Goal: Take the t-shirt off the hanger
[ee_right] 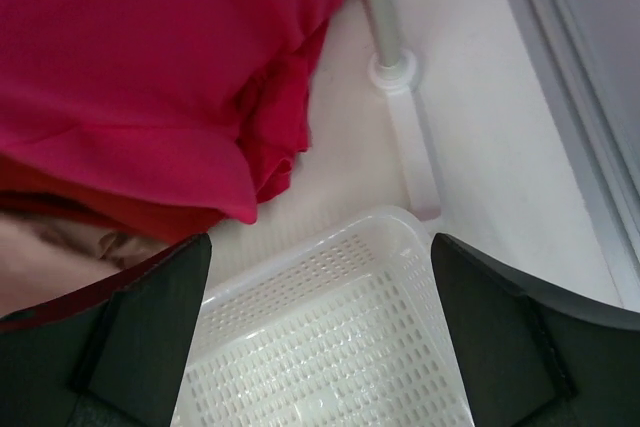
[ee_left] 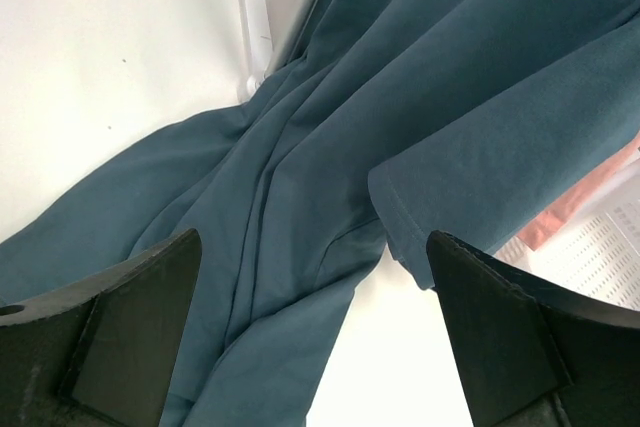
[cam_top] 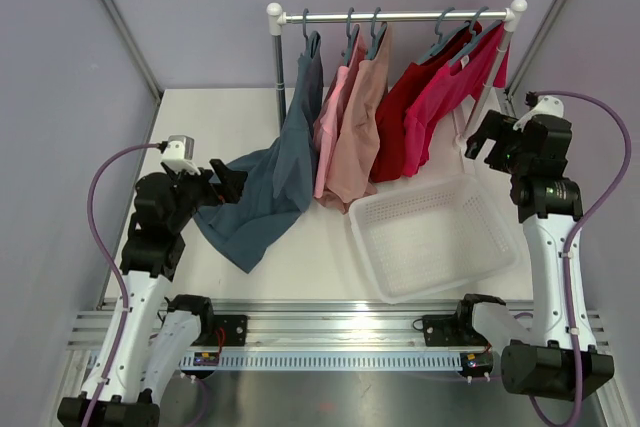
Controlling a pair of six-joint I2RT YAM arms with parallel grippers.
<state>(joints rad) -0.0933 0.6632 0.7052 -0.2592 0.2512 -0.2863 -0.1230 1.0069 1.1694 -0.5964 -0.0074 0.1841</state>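
Observation:
My left gripper will move up, outward and toward the right in the top view to close on the teal t-shirt's upper end, because the hanger holds the t-shirt.
A teal t-shirt hangs from the leftmost hanger on the rail. Its lower half trails down to the left and lies spread on the table. My left gripper stands open at the shirt's left edge. In the left wrist view the teal t-shirt fills the frame beyond the open left gripper, with nothing held between the fingers. My right gripper is open too, up near the right end of the rack. In its wrist view the right gripper is empty, over the basket.
Pink, tan, red and magenta shirts hang further right on the rail. A white perforated basket sits on the table below them, its rim in the right wrist view. The rack's post stands behind the teal shirt.

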